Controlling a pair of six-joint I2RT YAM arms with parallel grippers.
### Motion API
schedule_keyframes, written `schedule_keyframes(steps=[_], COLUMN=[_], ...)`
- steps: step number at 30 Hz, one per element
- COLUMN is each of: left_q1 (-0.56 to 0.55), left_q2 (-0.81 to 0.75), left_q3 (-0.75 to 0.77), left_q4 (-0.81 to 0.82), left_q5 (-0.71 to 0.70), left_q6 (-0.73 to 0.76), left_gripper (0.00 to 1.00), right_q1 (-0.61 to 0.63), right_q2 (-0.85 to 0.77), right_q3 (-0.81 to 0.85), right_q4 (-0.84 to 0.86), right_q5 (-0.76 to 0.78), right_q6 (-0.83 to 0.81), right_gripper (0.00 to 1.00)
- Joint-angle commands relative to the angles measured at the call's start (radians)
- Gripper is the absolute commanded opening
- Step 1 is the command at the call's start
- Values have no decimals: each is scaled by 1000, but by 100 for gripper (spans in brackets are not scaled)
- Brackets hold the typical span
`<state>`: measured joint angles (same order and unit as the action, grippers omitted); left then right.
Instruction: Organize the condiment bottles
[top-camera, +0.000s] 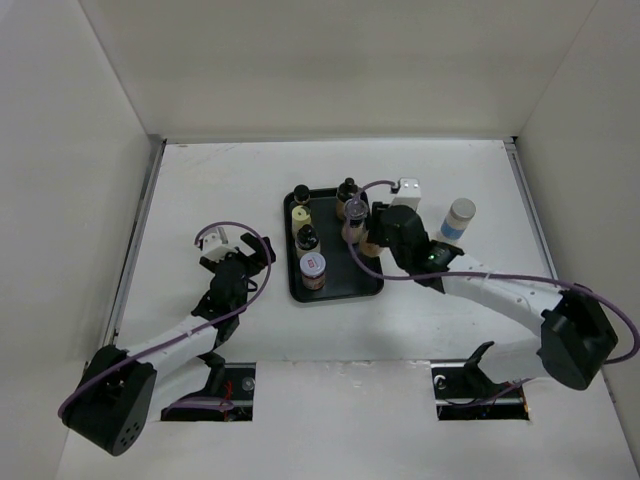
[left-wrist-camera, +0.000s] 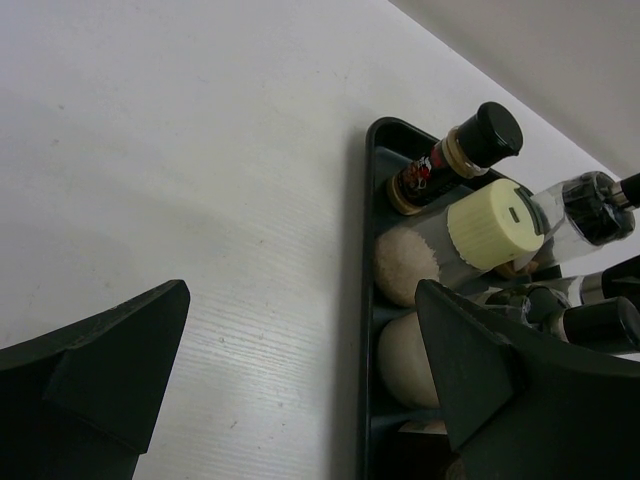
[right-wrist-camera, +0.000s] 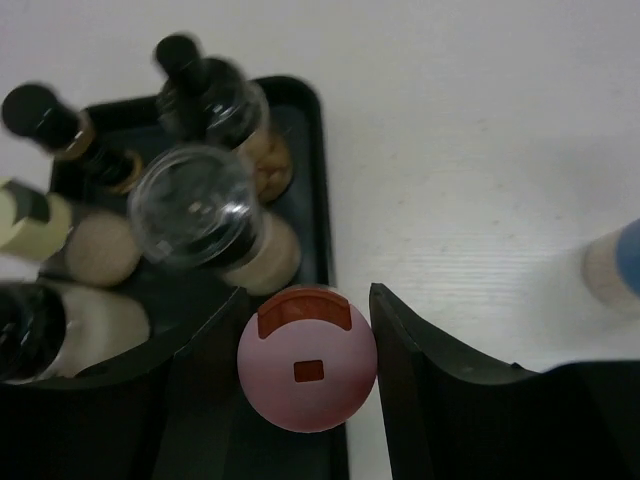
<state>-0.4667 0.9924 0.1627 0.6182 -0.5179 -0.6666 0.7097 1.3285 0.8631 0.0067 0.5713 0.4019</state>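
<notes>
My right gripper moves in from the tray's rim next and down beside the clear-capped bottle (right-wrist-camera: 197, 207) to release the pink-capped bottle, since the tray's bottom there is bare.
A black tray (top-camera: 335, 288) in the middle of the table holds several condiment bottles. Among them are a yellow-capped one (top-camera: 300, 215), black-capped ones (top-camera: 347, 189) and a jar with a whitish lid (top-camera: 313, 267). My right gripper (top-camera: 378, 238) is over the tray's right edge. In the right wrist view it (right-wrist-camera: 307, 300) is shut on a pink-capped bottle (right-wrist-camera: 307, 375), held upright at the tray rim (right-wrist-camera: 318, 130). A clear-capped bottle (right-wrist-camera: 197, 207) stands just beyond it. My left gripper (top-camera: 237, 256) is open and empty, left of the tray (left-wrist-camera: 365, 300).
A white bottle with a blue band (top-camera: 458, 218) stands alone on the table right of the tray; it also shows in the right wrist view (right-wrist-camera: 612, 270). White walls enclose the table on three sides. Two cut-outs sit at the near edge.
</notes>
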Motion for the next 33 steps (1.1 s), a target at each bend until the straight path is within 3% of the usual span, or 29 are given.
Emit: schedule_keyframes(steps=[1, 14, 17, 19, 21, 24, 30, 33], left_q1=[3, 7, 7, 7, 6, 4, 3, -2], left_q2=[-17, -31, -23, -17, -23, -11, -26, -29], left_q3=[6, 0, 1, 5, 1, 6, 0, -2], left_q4=[55, 48, 55, 49, 55, 55, 55, 52], left_q5=[9, 7, 4, 12, 7, 12, 7, 13], left_q6=[-14, -14, -14, -14, -14, -16, -18, -21], left_gripper=[100, 100, 100, 100, 100, 100, 100, 100], right_q1=[73, 89, 90, 90, 90, 90, 87, -3], right_q2=[18, 244, 256, 258, 238, 175, -69, -179], right_q3=[11, 91, 88, 86, 76, 45, -58, -91], right_q4=[24, 171, 197, 199, 193, 159, 73, 41], right_q5=[-45, -37, -13, -5, 2, 6, 13, 41], right_q6=[29, -41, -46, -49, -63, -63, -37, -25], right_gripper=[46, 48, 53, 63, 75, 84, 86, 87])
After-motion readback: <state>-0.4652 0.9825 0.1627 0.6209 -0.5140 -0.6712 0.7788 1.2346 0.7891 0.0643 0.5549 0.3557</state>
